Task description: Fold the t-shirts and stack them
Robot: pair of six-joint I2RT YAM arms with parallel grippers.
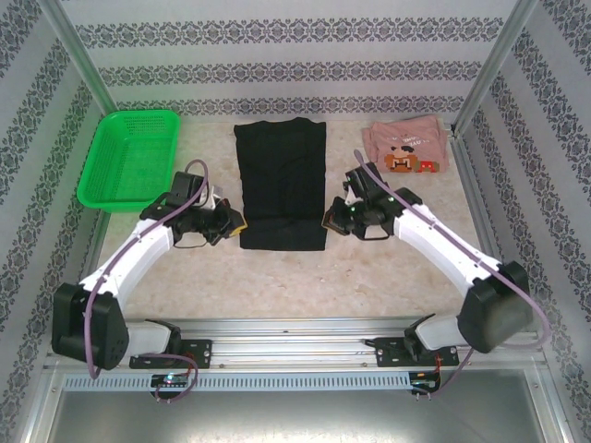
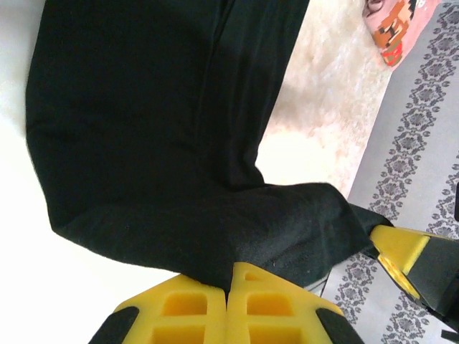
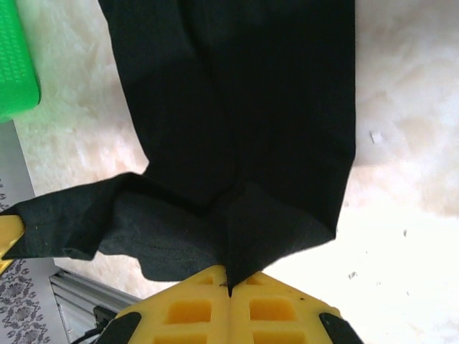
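Observation:
The black strip still lies long. My right gripper will next carry the pinched near corner of the t-shirt outward and down onto the middle of the black strip [image 1: 308, 181] and release it there.
The black t-shirt [image 1: 282, 183] lies as a long folded strip in the middle of the table. My left gripper [image 1: 236, 224] is shut on its near left corner, and the cloth [image 2: 179, 179] runs into the closed yellow jaws. My right gripper [image 1: 330, 221] is shut on the near right corner; black fabric [image 3: 251, 143] is pinched between its fingers. The near hem is lifted slightly between the two grippers. The pink t-shirt [image 1: 407, 150] with the brown-and-orange print lies folded at the far right, also in the left wrist view [image 2: 394, 25].
A green mesh basket [image 1: 129, 157] stands at the far left, its corner in the right wrist view [image 3: 16, 64]. Metal frame posts [image 1: 489, 65] and patterned walls enclose the table. A metal rail [image 1: 305, 337] runs along the near edge.

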